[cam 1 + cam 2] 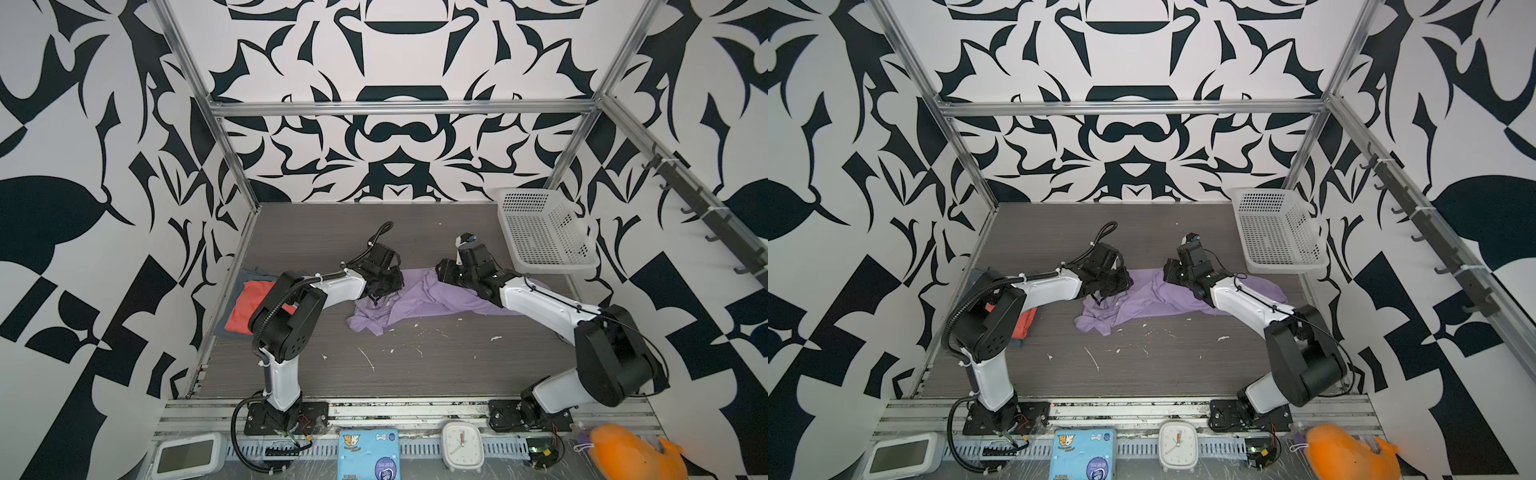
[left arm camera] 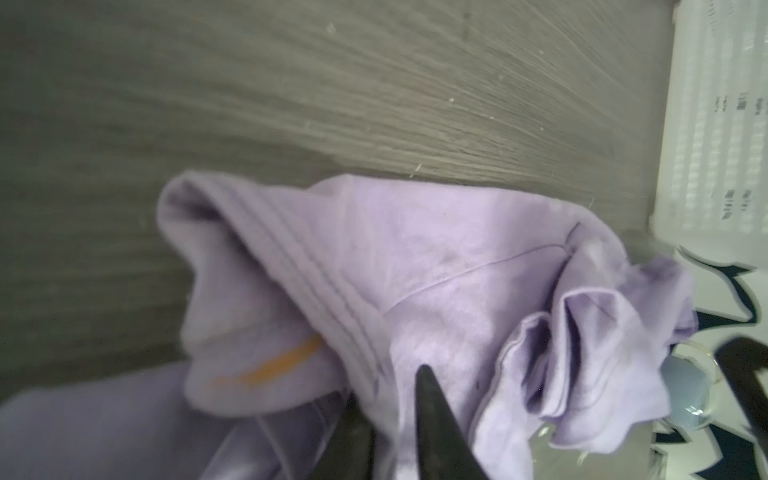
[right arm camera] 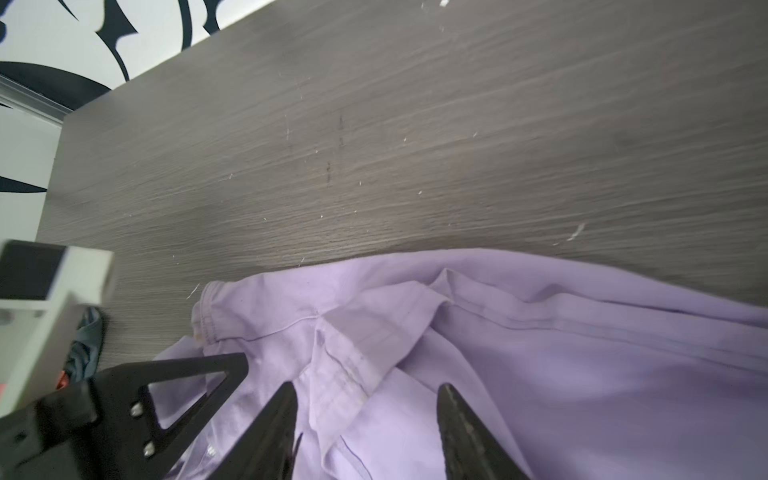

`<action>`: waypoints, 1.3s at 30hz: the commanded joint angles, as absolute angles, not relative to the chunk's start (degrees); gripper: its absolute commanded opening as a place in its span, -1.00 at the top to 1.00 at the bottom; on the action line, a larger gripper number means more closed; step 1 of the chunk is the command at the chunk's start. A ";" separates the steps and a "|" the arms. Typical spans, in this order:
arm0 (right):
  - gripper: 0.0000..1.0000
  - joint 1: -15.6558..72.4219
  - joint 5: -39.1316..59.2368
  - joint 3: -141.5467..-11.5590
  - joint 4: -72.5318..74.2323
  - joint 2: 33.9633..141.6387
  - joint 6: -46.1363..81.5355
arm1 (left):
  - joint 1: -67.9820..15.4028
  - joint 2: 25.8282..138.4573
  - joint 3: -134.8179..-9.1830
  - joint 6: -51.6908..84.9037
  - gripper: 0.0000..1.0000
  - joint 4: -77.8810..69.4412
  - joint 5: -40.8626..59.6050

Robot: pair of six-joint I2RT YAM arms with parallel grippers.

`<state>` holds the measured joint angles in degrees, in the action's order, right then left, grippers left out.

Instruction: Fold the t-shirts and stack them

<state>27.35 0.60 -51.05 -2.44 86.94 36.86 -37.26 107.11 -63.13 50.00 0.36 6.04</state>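
Observation:
I will lower my right gripper and move it toward my left gripper, because the shirt's raised bunched fold (image 1: 425, 285) (image 3: 345, 388) lies below my right gripper on that side, and the top of the fold offers cloth to pinch.
A lavender-purple t-shirt (image 1: 428, 297) (image 1: 1150, 301) lies crumpled mid-table. My left gripper (image 1: 380, 291) (image 2: 386, 384) is at its left end, shut on a bunched fold of that cloth (image 2: 415, 270). My right gripper (image 1: 442, 270) (image 3: 368, 387) hovers low over the shirt's far edge (image 3: 540, 332), jaws open with wrinkled cloth showing between the fingertips. At the left edge a folded coral-red t-shirt (image 1: 247, 303) (image 1: 1025, 324) rests on a grey-blue t-shirt (image 1: 249, 274), both partly hidden by the left arm.
A white perforated basket (image 1: 540, 232) (image 1: 1275, 232) (image 2: 715, 124) leans at the back right corner. Along the front rail sit a clock (image 1: 461, 446), a blue packet (image 1: 368, 453) and an orange plush toy (image 1: 627, 453). A hook rail (image 1: 706, 212) runs along the right wall.

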 commanded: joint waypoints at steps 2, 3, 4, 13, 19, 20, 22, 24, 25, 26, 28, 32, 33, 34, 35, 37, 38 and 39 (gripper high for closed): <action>-0.13 29.57 -0.63 -53.88 0.36 88.98 39.99 | -37.27 107.14 -62.89 51.46 0.87 -2.71 5.42; -0.13 30.02 -1.31 -54.43 -0.36 89.78 39.82 | -37.27 106.97 -62.77 51.47 0.93 -3.01 5.39; -0.13 30.49 -2.00 -54.94 -1.14 90.55 39.47 | -37.27 106.87 -62.70 51.40 0.98 -3.30 5.52; -0.20 33.73 -7.36 -59.20 -3.89 98.51 39.12 | -37.27 106.02 -62.19 51.19 1.00 -3.86 5.69; 0.75 33.75 -8.63 -60.91 -6.61 101.13 39.00 | -36.32 103.33 -60.62 51.58 1.00 -4.81 4.77; 0.90 33.79 -9.29 -60.97 -7.32 100.87 38.94 | -35.94 102.85 -60.35 51.63 1.00 -4.95 4.91; 1.00 33.75 -13.45 -61.45 -10.39 98.84 38.18 | -34.94 101.24 -59.88 51.44 1.00 -5.01 4.97; 1.00 33.75 -17.28 -61.01 -11.90 94.49 36.89 | -33.62 98.93 -59.12 50.96 1.00 -4.86 4.89; 1.00 33.83 -19.76 -60.74 -13.20 91.46 35.30 | -32.93 97.40 -58.87 50.51 1.00 -4.40 4.56; 1.00 33.75 -22.12 -60.65 -14.29 88.56 33.63 | -32.19 95.94 -58.70 50.10 1.00 -3.91 4.42; 1.00 33.72 -25.85 -60.56 -16.53 82.03 28.70 | -30.67 92.41 -58.60 47.63 1.00 -2.45 4.02; 1.00 33.58 -26.53 -59.62 -20.18 71.46 20.60 | -27.54 86.18 -60.97 42.53 1.00 4.08 1.24; 1.00 33.62 -25.89 -59.34 -21.63 68.99 19.17 | -26.52 84.50 -61.49 41.59 1.00 5.33 0.45; 1.00 33.58 -25.28 -59.03 -23.21 66.69 18.27 | -25.59 82.81 -61.97 40.72 1.00 6.10 -0.28; 1.00 33.59 -24.32 -58.70 -24.35 64.49 17.39 | -24.73 81.23 -62.13 40.01 1.00 6.59 -0.81; 1.00 33.65 -21.56 -57.66 -28.34 60.63 16.50 | -22.99 78.14 -62.40 38.80 1.00 7.75 -2.58; 1.00 33.60 -20.19 -57.00 -30.07 59.29 16.59 | -22.31 77.12 -62.45 38.30 1.00 8.27 -3.43; 1.00 33.61 -18.19 -55.60 -31.94 57.86 17.06 | -21.75 76.05 -62.34 37.94 1.00 8.83 -4.62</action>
